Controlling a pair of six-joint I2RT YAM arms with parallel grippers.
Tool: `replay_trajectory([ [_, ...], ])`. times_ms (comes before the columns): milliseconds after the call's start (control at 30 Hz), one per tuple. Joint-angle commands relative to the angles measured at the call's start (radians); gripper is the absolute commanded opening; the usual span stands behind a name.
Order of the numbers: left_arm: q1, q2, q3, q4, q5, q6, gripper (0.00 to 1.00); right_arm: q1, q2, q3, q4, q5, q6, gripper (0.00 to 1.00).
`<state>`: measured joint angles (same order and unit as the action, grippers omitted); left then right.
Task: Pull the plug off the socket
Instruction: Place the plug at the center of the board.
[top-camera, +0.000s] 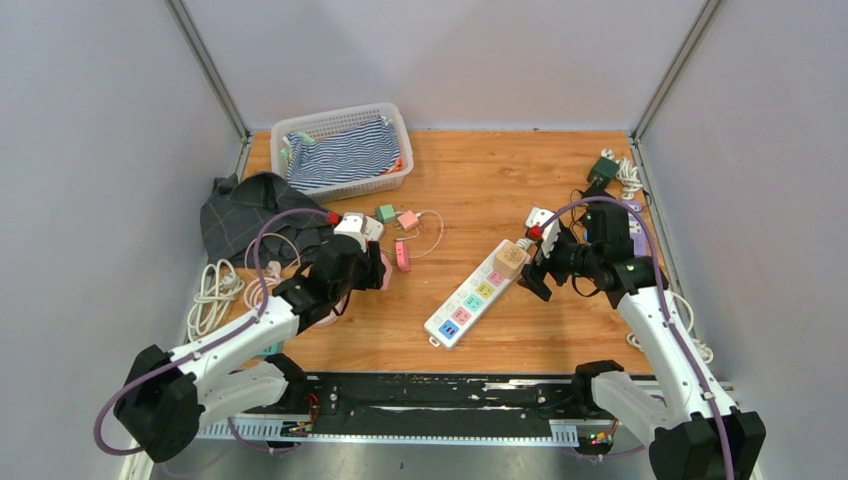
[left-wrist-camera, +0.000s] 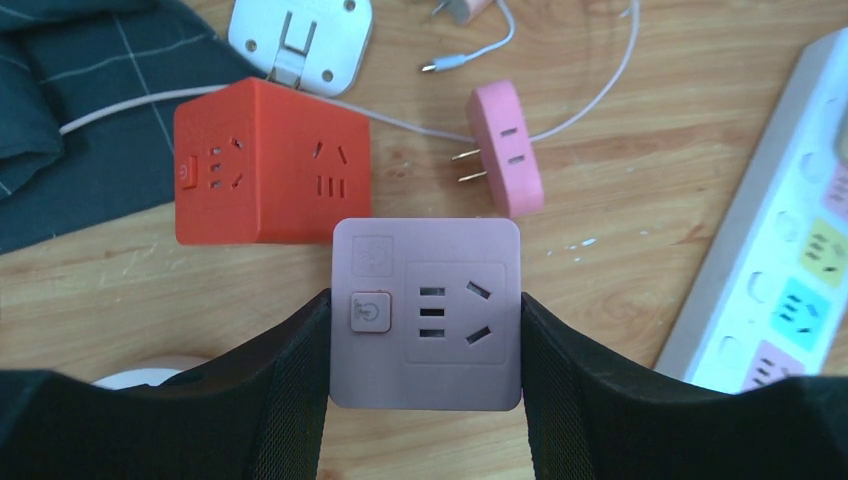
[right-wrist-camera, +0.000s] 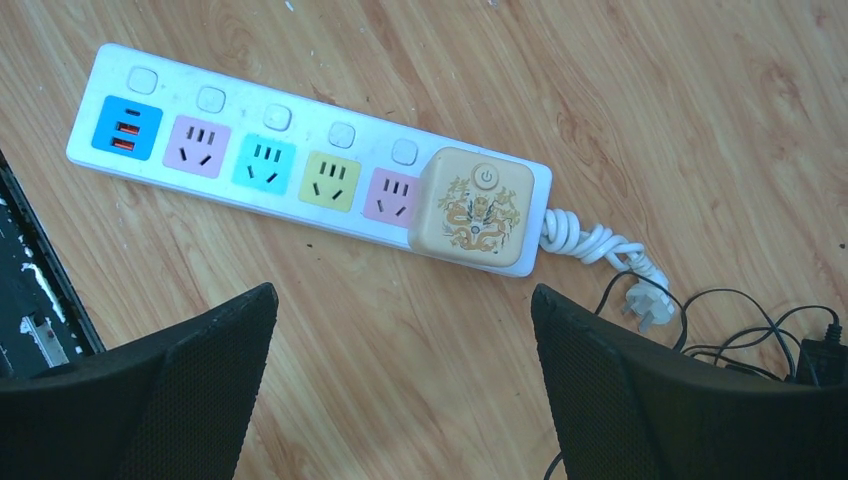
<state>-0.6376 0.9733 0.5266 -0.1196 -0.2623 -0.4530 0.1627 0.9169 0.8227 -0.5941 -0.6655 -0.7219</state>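
My left gripper should next move gently outward a little, over the tabletop (left-wrist-camera: 545, 250) beside the pink flat plug, and let go of the mauve cube socket (left-wrist-camera: 427, 312), because the socket is clear of the power strip.
A white power strip (top-camera: 470, 297) with coloured sockets lies at mid-table. A beige cube plug (top-camera: 510, 259) with a dragon print (right-wrist-camera: 478, 207) sits plugged into the cord end of the strip (right-wrist-camera: 240, 100). My right gripper (right-wrist-camera: 403, 292) hangs open above bare wood just beside that end, with nothing between its fingers; in the top view the right gripper (top-camera: 535, 265) is at the cube's right. My left gripper (left-wrist-camera: 425, 340) is shut on a mauve cube socket (left-wrist-camera: 427, 312), one finger pressed to each side, well to the left of the strip (left-wrist-camera: 790, 260).
An orange cube socket (left-wrist-camera: 270, 162), a pink flat plug (left-wrist-camera: 505, 150) and a white adapter (left-wrist-camera: 300, 40) lie beyond the left gripper. A basket (top-camera: 300, 130) of striped cloth, a dark cloth (top-camera: 250, 210), a coiled white cable (top-camera: 212, 290) and black cords (top-camera: 603, 168) ring the table.
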Motion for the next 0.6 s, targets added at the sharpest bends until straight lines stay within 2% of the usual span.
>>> replay_trajectory([
  [0, 0.006, 0.079, 0.061, 0.002, -0.030, 0.034, 0.03, -0.011, -0.008, -0.021, 0.018, -0.033, -0.020, 0.97],
  [100, 0.005, 0.137, 0.090, 0.005, -0.032, 0.052, 0.15, -0.012, -0.005, -0.024, 0.019, -0.043, -0.019, 0.98],
  [233, 0.006, 0.200, 0.131, -0.017, -0.031, 0.064, 0.46, -0.011, -0.004, -0.028, 0.019, -0.051, -0.020, 1.00],
  [367, 0.005, 0.195, 0.142, -0.034, -0.018, 0.066, 0.68, -0.011, -0.009, -0.031, 0.019, -0.055, -0.023, 1.00],
  [500, 0.004, 0.127, 0.130, -0.054, -0.014, 0.076, 0.83, -0.011, -0.014, -0.035, 0.018, -0.065, -0.025, 1.00],
  [567, 0.006, 0.086, 0.123, -0.067, -0.016, 0.085, 0.84, -0.011, -0.015, -0.036, 0.016, -0.071, -0.028, 1.00],
])
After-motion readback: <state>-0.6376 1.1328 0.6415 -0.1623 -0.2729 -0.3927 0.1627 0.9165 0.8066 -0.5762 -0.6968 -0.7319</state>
